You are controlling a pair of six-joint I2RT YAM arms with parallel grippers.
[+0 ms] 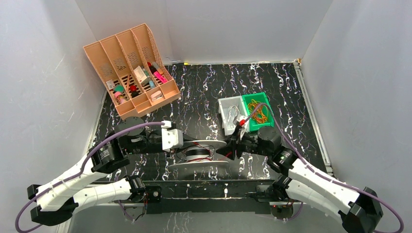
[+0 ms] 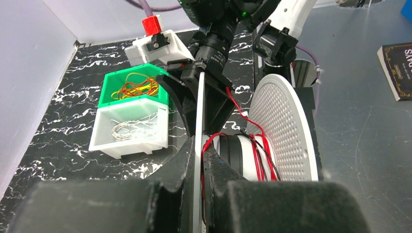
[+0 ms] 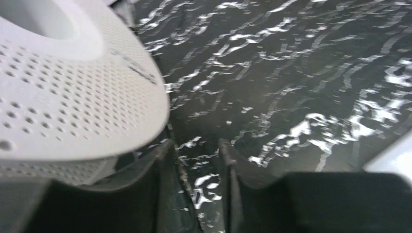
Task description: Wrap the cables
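Note:
The clear tabletop [image 1: 185,115] beside the organiser is outward of my left gripper and below it. My left gripper will next swing outward, turn the spool [image 1: 199,154] flat, lower it and then release it.
A white spool [image 1: 199,154] with two perforated flanges is held up in the air between the arms. The thin red cable [image 2: 256,150] is wound round its hub, and one strand [image 2: 238,104] leads up toward the right arm. My left gripper [image 2: 199,160] is shut on the thin edge of one flange [image 2: 200,111], with a red strand beside its fingers. In the top view this gripper [image 1: 187,144] reaches in from the left. My right gripper [image 3: 197,150] stands open just beside the same flange [image 3: 73,97], and only the table shows between its fingers. It meets the spool from the right [image 1: 228,150].
A green bin [image 1: 257,108] of coloured bands and a white bin [image 1: 228,112] stand just behind the right gripper. An orange slotted organiser [image 1: 131,68] with small items stands at the back left. White walls close in the black marbled table [image 1: 204,87].

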